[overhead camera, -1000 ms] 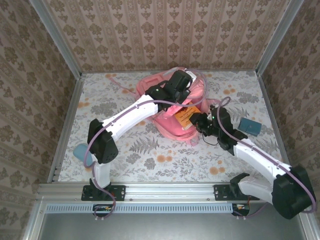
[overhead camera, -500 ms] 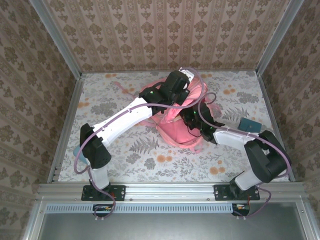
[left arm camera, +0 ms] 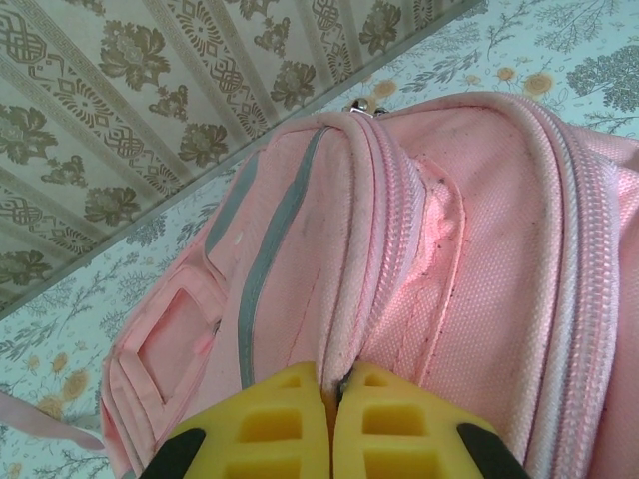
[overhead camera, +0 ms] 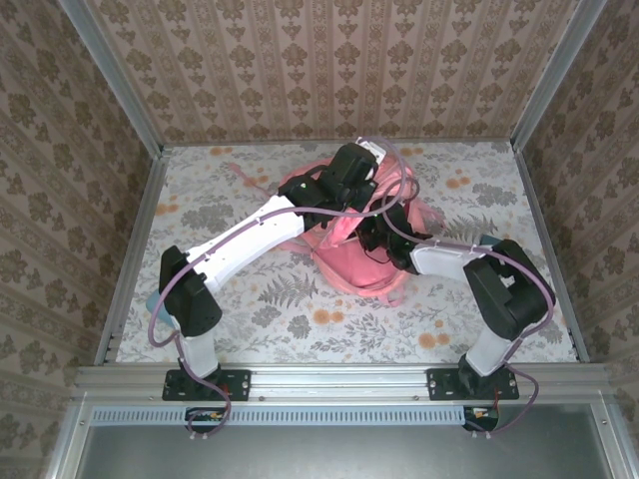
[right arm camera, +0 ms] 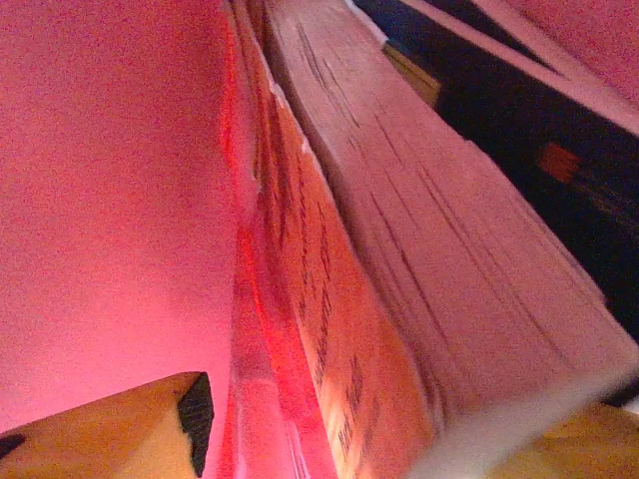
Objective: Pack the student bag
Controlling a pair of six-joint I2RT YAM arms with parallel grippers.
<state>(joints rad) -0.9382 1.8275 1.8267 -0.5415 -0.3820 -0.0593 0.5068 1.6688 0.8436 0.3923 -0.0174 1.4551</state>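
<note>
My left gripper lowers the zip edge of the bag toward the bag's opening (overhead camera: 359,262) below it next and releases there, because the books already lie inside.
The pink student bag (overhead camera: 344,261) lies at the back middle of the table with its mouth held up. My left gripper (overhead camera: 354,185) is shut on the zip edge of the bag (left arm camera: 419,249); its yellow fingertips (left arm camera: 300,399) pinch the fabric seam between them. My right gripper (overhead camera: 371,232) reaches inside the bag. There, against pink lining (right arm camera: 110,200), an orange-covered book (right arm camera: 329,299) with thick page edges lies between my spread fingers (right arm camera: 120,429). The left finger stands clear of the cover. A dark blue book (right arm camera: 519,130) lies beyond it.
A teal-blue flat object (overhead camera: 486,240) peeks out behind my right forearm on the table's right side. A pale blue thing (overhead camera: 152,299) sits by the left arm's elbow. Aluminium rails and patterned walls close the table on three sides.
My right gripper carried the orange book leftward into the bag's mouth, and its jaws have spread apart. My left gripper still holds the bag's edge, almost unmoved.
</note>
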